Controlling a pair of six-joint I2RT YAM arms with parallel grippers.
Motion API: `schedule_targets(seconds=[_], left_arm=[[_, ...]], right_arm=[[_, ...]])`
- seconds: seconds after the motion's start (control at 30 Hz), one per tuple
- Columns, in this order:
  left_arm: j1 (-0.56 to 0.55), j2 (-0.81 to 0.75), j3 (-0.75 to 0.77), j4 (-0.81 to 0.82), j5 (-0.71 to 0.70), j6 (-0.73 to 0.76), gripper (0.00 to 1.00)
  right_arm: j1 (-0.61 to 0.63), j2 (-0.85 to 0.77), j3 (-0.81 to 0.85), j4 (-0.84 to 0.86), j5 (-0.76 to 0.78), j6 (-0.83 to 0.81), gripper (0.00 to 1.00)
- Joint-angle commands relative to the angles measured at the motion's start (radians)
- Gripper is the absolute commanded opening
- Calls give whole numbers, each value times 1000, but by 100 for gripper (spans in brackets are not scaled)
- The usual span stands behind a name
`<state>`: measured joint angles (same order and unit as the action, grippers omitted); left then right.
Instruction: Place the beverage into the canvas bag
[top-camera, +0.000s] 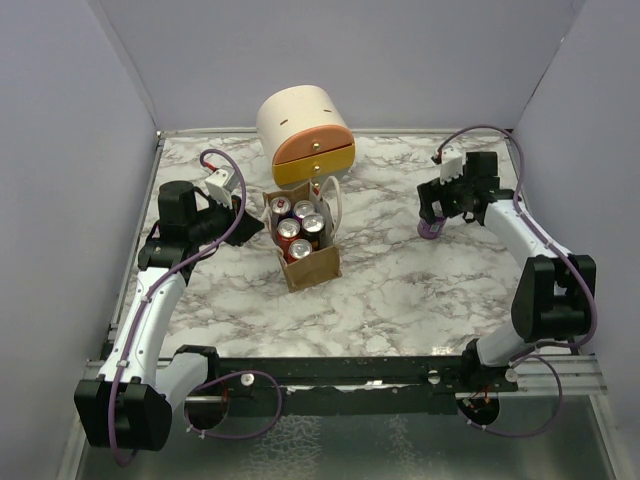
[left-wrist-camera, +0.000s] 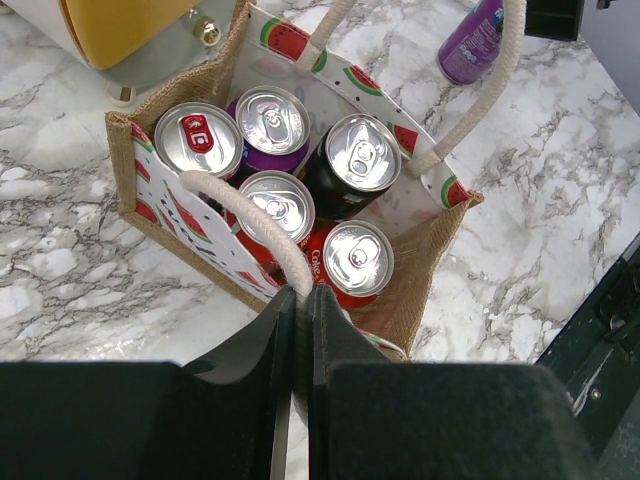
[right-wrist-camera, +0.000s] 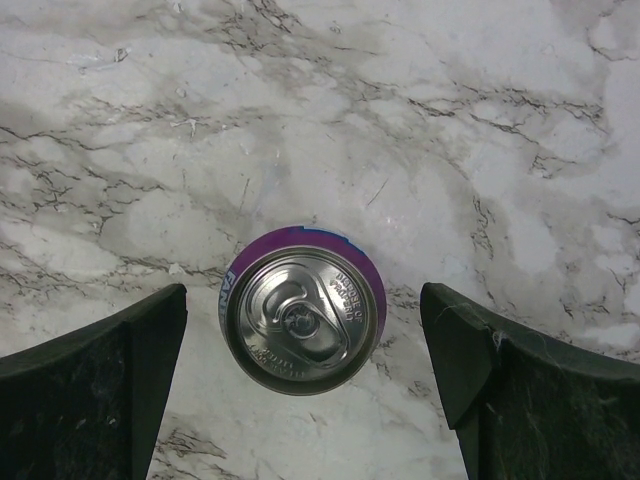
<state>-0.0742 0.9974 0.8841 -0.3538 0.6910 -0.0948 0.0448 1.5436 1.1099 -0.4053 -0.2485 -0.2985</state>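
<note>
The robot's right gripper should first go down around the upper sides of the can to grab the purple beverage can (top-camera: 430, 230).
The tan canvas bag (top-camera: 312, 265) stands mid-table and holds several cans; its woven wall shows in the left wrist view (left-wrist-camera: 425, 290). My left gripper (top-camera: 250, 222) is shut on the bag's near cream handle (left-wrist-camera: 252, 207), the jaws pinched together on the rope (left-wrist-camera: 300, 296). A purple beverage can (top-camera: 430, 230) stands upright on the marble at the right, apart from the bag, and shows in the left wrist view (left-wrist-camera: 476, 40). My right gripper (right-wrist-camera: 303, 300) is open directly above this can (right-wrist-camera: 303, 322), one finger on each side, not touching it.
A cream-and-orange rounded drawer box (top-camera: 303, 135) stands just behind the bag, its brass knob close to the bag's rim (left-wrist-camera: 207, 32). Grey walls (top-camera: 60, 150) enclose the marble table (top-camera: 400, 290) on the left, right and back.
</note>
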Motion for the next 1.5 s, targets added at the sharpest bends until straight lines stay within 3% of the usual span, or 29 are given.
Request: schedule_targets(seconds=[0.0, 0.5, 0.73, 0.93, 1.13, 1.47], left_arm=[[-4, -21, 17, -4, 11, 10, 0], [-4, -36, 12, -5, 12, 13, 0], [-4, -45, 12, -6, 10, 16, 0], [-4, -50, 10, -3, 10, 13, 0], [-4, -49, 13, -4, 11, 10, 0], [-4, -42, -5, 0, -2, 22, 0]], right_arm=[[-16, 28, 29, -21, -52, 9, 99], [-43, 76, 21, -35, -115, -1, 83], [-46, 68, 32, -49, -121, -10, 64], [-46, -26, 50, -76, -192, -59, 45], [-45, -142, 115, -129, -262, -82, 34], [14, -275, 350, -240, -501, -91, 27]])
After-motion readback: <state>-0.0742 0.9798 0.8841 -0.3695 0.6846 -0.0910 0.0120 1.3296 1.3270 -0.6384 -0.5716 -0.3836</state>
